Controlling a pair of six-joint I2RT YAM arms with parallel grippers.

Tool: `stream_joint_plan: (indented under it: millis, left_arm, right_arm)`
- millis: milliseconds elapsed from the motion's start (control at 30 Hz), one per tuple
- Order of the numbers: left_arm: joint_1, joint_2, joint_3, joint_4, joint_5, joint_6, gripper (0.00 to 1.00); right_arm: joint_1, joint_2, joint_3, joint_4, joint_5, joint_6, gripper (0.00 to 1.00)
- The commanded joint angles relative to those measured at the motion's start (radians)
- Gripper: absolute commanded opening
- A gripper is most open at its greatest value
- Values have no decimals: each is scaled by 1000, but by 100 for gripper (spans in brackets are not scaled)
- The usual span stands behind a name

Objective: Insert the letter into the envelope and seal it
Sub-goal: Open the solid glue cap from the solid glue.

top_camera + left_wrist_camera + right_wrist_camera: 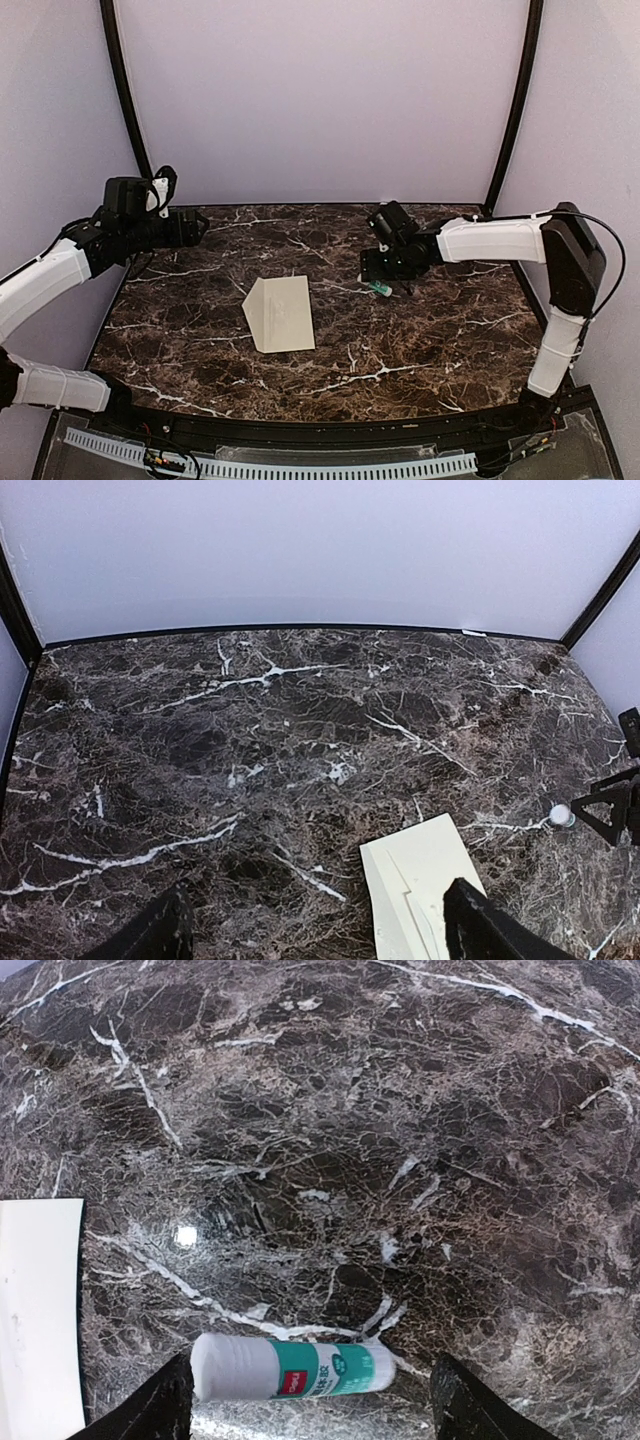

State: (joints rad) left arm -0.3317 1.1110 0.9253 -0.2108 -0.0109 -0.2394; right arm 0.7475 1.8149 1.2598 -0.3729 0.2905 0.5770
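Observation:
I should next lower my right gripper back toward the front bar and turn it over the glue stick's green body [380, 288] [328, 1369], because the glue stick lies crosswise between the gripper's fingers.
The cream envelope [280, 313] lies flat at the middle of the marble table, its pointed side to the left. It also shows in the left wrist view, envelope [420, 875], and at the left edge of the right wrist view, envelope [38, 1320]. No separate letter shows; it is hidden or out of view. My left gripper [200, 226] hangs raised at the far left, open and empty [318, 900]. My right gripper [385, 282] is low over the table right of the envelope, open [312, 1405]. A glue stick [295, 1368] lies crosswise between its fingers, with a gap at the right finger [470, 1405].
The glue stick [381, 289] is white with a green label, its white end [562, 814] towards the envelope. Pale walls and black corner posts [515, 100] enclose the table on three sides. Its front rail [300, 435] runs by the arm bases.

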Motion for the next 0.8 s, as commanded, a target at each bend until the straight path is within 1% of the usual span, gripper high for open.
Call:
stream_joint_plan:
  millis: [0,133,200,300,367,567,767]
  left_arm:
    - [3,-15,-13,34,-9,14,86]
    - [3,-9,-14,34,-4,14,86]
    - [3,-5,-14,34,-3,14,86]
    - [3,1,-16,31,2,14,86]
    - [3,6,-16,29,7,12,86]
    - [3,15,-14,29,8,8,86]
    - [3,21,-16,27,40,4,86]
  right_arm:
    - [6,39,32,0,-15,6,77]
    - [6,28,28,6,-9,5,78]
    - [6,21,20,22,-31,-19,79]
    - [1,3,-10,40,-62,-88,83]
    - [-21,3,-23,29,-111,-144,83]
    - [-58,24,-34,33,-234,-337,81]
    - [-68,84,9,-5,-239,-470,78]
